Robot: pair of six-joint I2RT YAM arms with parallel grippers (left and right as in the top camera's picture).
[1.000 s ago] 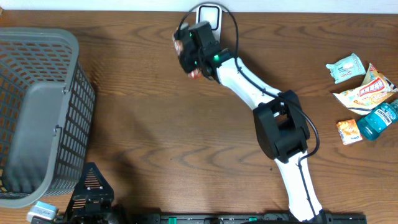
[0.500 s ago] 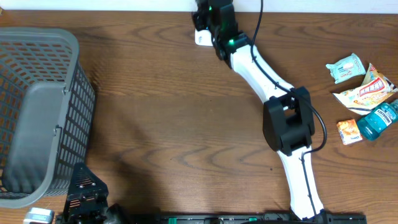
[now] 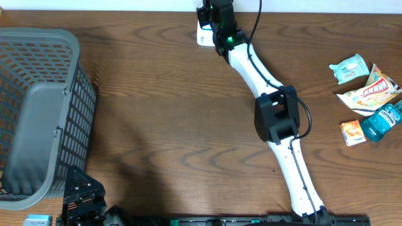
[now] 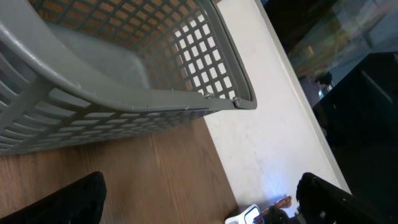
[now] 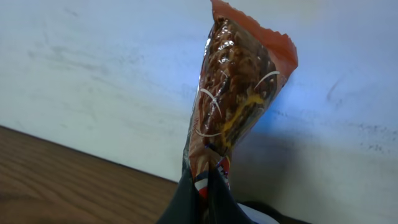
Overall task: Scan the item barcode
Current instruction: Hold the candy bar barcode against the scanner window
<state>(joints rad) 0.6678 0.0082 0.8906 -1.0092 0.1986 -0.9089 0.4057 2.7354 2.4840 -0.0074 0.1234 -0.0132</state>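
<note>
The robot will next move its right gripper down off the white scanner (image 3: pixel 203 36), to the right in the overhead view, toward the wood beside the scanner, because that spot is clear.
My right gripper (image 3: pixel 212 12) hangs at the table's back edge, over the white barcode scanner (image 3: pixel 203 36). It is shut on a brown snack packet (image 5: pixel 239 93). In the right wrist view the packet stands up from the right gripper (image 5: pixel 209 190) before a white wall lit bluish. The arm hides the packet in the overhead view. My left gripper (image 3: pixel 81 199) rests at the front left, near the basket, open and holding nothing. In the left wrist view the left gripper (image 4: pixel 199 208) spans bare wood, with the scanner (image 4: pixel 249 216) and the packet (image 4: pixel 284 201) far off.
A large grey mesh basket (image 3: pixel 38 113) fills the left side. At the right edge lie a teal packet (image 3: pixel 348 68), an orange-and-white packet (image 3: pixel 370 91), a blue bottle (image 3: pixel 383 120) and a small orange box (image 3: pixel 353 132).
The right arm has carried the packet from just in front of the scanner back to the table's rear edge over it. The left gripper has drifted slightly to the left.
</note>
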